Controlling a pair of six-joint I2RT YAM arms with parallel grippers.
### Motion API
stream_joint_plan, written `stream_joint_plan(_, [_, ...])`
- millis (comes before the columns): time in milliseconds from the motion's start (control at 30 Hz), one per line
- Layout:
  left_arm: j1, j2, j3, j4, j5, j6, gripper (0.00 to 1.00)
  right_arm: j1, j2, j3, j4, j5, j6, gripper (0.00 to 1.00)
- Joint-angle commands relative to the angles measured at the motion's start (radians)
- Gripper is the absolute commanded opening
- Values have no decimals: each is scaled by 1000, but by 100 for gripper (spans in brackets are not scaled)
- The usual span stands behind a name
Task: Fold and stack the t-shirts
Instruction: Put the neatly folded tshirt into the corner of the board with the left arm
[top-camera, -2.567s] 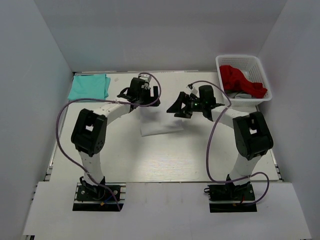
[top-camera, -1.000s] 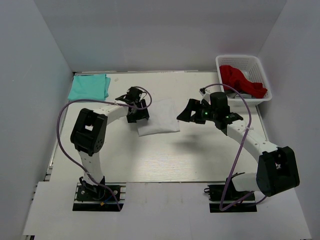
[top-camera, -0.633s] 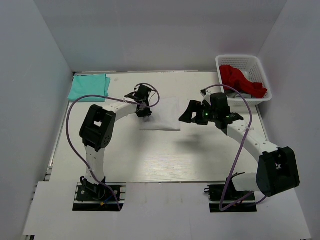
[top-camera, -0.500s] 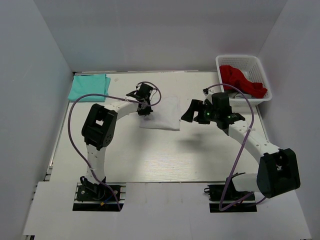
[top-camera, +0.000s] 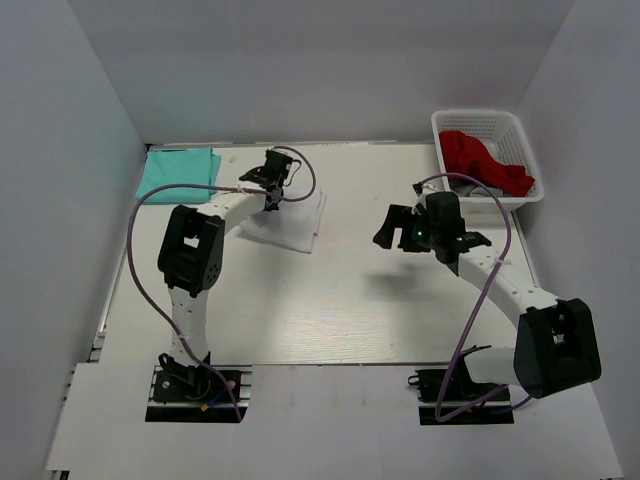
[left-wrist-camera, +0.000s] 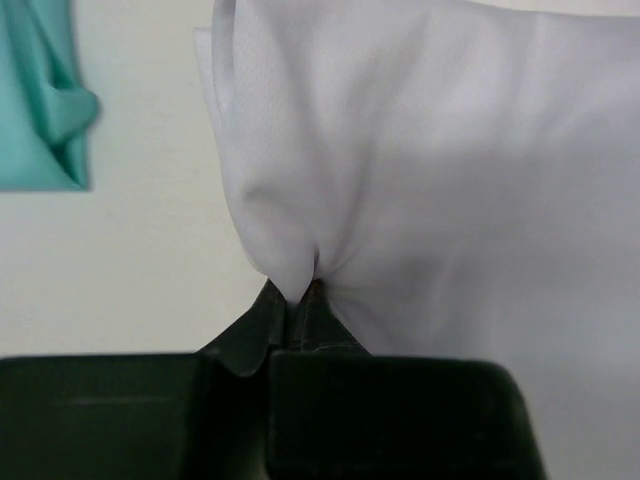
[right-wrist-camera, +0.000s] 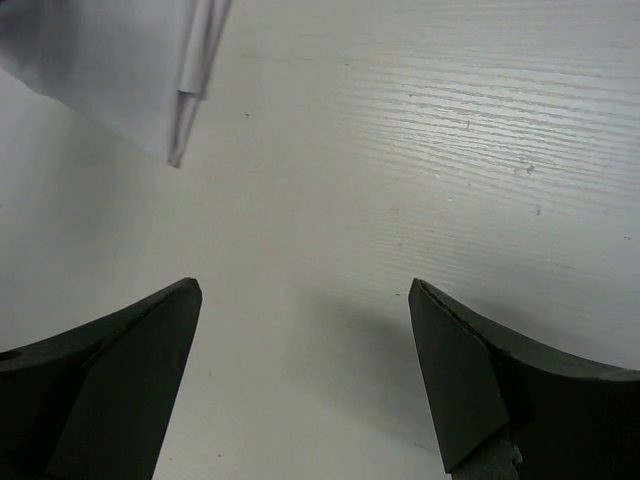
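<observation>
My left gripper needs to lift the white t-shirt (top-camera: 292, 222) next, move it to the left in the top view, lower it onto the mint-teal t-shirt (top-camera: 178, 172) and let it go, because the mint-teal one is folded.
The folded white t-shirt (top-camera: 292, 222) lies at the back of the table, its left edge lifted. My left gripper (top-camera: 272, 188) is shut on that edge; in the left wrist view the white cloth (left-wrist-camera: 430, 170) bunches into the closed fingertips (left-wrist-camera: 305, 292). The mint-teal t-shirt (top-camera: 178, 172) lies folded in the back left corner, and its edge (left-wrist-camera: 38, 100) shows to the left of the white one. My right gripper (top-camera: 392, 230) hovers open to the right of the white shirt, nothing between its fingers (right-wrist-camera: 305, 290). A corner of the white shirt (right-wrist-camera: 110, 70) shows at that view's upper left.
A white basket (top-camera: 470, 114) stands at the back right with a red cloth (top-camera: 482, 160) in it. Grey walls close the table in on the left, back and right. Purple cables loop from both arms.
My left gripper closed on the white shirt's edge and has drawn it left and back toward the teal shirt. The right gripper has drawn slightly right, staying open.
</observation>
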Motion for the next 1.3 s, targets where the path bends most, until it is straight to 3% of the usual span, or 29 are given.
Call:
stream_joint_plan(0, [39,-84,65,39,-91,154,0,-5,-31,-20,59,89,-37,90])
stream_joint_plan(300, [139,-84,155,138,-157,324,0,-5,-8,-72,169,245,-25,90])
stream_joint_plan(567, [213,-64,255,217,-159,472,0,-3,56,-37,169,242,-55,90])
stream_joint_plan(933, [305,17,469,152,-108,481,0,-5,157,80,139,161,-51,90])
stream_joint_plan(1267, [380,20,479,118,-15,458,0,-6,182,126,133,133,-46,90])
